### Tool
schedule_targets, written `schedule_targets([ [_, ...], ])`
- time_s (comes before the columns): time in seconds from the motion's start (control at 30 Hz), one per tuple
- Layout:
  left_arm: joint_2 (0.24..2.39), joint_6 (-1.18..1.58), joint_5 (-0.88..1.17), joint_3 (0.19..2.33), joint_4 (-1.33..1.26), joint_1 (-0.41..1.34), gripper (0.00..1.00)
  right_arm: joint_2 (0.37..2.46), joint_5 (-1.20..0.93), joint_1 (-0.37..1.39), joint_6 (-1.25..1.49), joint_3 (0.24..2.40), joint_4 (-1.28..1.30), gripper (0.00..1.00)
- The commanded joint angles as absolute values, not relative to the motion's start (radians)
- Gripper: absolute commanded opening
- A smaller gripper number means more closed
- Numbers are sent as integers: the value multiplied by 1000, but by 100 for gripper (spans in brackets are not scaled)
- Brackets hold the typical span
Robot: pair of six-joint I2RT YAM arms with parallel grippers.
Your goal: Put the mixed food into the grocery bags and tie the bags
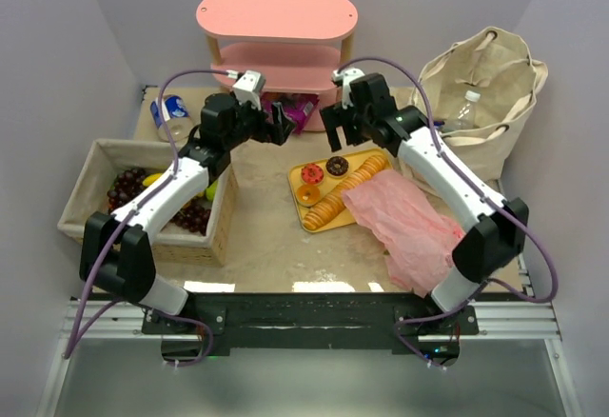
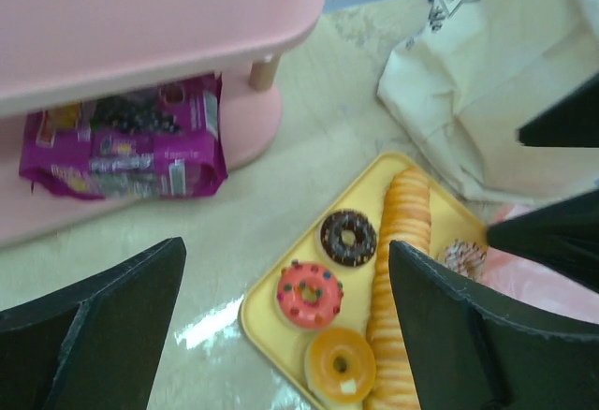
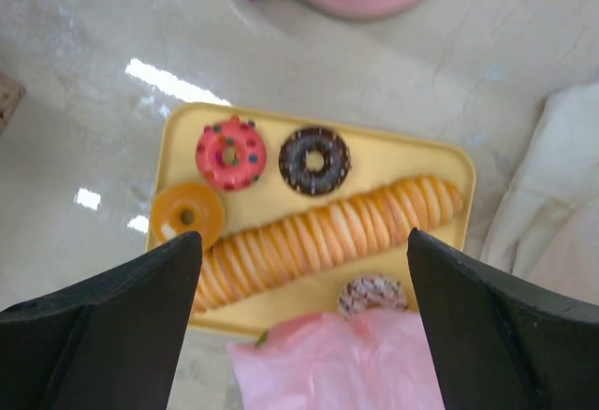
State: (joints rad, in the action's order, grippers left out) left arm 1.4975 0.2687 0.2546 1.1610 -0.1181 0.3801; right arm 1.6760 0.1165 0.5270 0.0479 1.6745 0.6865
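Observation:
The pink bag's edge by the tray is below my right gripper and nearer the base, so that gripper needs to move down and back onto it next.
The beige canvas bag (image 1: 485, 84) stands open at the back right with a clear water bottle (image 1: 463, 110) inside it. The pink plastic bag (image 1: 411, 227) lies flat, its edge over a yellow tray (image 1: 297, 177) of donuts and a long loaf of bread. My left gripper (image 1: 283, 129) is open and empty, hovering left of the tray; the left wrist view shows it (image 2: 285, 335) above the donuts (image 2: 309, 293). My right gripper (image 1: 349, 141) is open and empty above the tray's far end; the right wrist view shows it (image 3: 304, 335) over the long loaf of bread (image 3: 323, 232) and the pink bag (image 3: 346, 368).
A pink three-tier shelf (image 1: 276, 17) stands at the back, with a purple snack packet (image 2: 126, 143) on its lowest tier. A woven basket (image 1: 81, 193) with grapes and a banana sits at the left. A blue-and-white can (image 1: 171, 110) lies behind it.

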Motion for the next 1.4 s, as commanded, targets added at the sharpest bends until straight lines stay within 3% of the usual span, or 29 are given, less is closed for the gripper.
schedule_targets([
  [0.0,1422,281,232,1135,-28,377,95,1563,178,590,113,1527,808,92],
  [0.3,1353,342,192,1097,133,377,95,1488,342,757,173,1364,879,91],
  [0.8,1321,341,199,1101,167,377,95,1690,718,876,215,1304,954,92],
  [0.87,1321,341,199,1114,169,377,95,1710,762,874,235,1307,982,84],
  [0.9,1319,341,201,1118,170,377,95,1724,782,874,233,1334,1018,64],
  [0.97,1318,333,213,1138,170,377,95,1723,785,874,232,1393,1060,38],
  [1.0,1319,324,218,1146,169,377,95,1714,778,874,230,1476,1103,14],
  [1.13,1305,299,248,1180,147,377,95,1709,735,874,227,1762,1198,1],
  [1.37,1256,285,365,1198,57,377,96,1818,687,855,216,2307,1361,0],
])
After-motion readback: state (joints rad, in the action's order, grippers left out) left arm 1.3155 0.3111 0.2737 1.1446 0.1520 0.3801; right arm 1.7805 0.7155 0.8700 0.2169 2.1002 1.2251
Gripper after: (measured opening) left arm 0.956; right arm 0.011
